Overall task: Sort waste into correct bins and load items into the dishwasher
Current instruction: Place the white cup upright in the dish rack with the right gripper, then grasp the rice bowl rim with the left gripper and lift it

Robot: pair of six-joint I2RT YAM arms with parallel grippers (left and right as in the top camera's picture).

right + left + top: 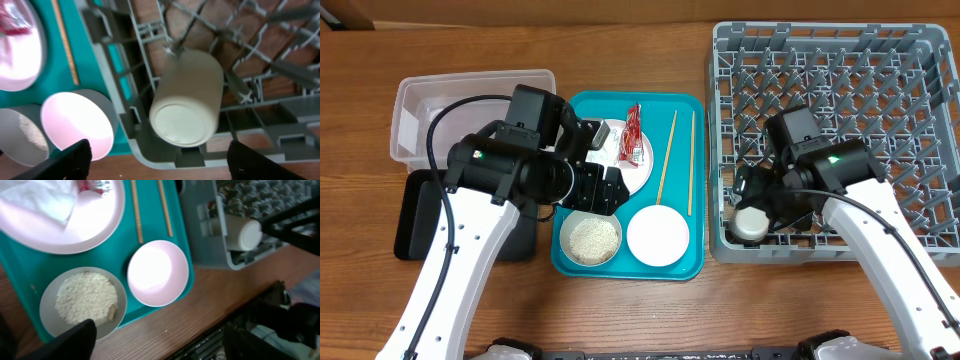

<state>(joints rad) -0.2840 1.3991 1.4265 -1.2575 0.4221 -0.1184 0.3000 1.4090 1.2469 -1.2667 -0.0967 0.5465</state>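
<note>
My left gripper is going to move down onto the grey bowl's rim beside the pinkish bowl. A part of the teal tray leaves room for a finger there.
The small white cup stands upside down in the front left corner of the grey dish rack. My right gripper hovers over it, open and empty. My left gripper is open and empty above the teal tray's left side. The white plate holds the napkin and red packet. The grey bowl of rice, the pinkish bowl and two chopsticks lie on the tray.
The teal tray sits in the middle between the bins and the rack. The clear tub stands at the far left, with the black tray in front of it, partly under my left arm. The table's front edge is close below.
</note>
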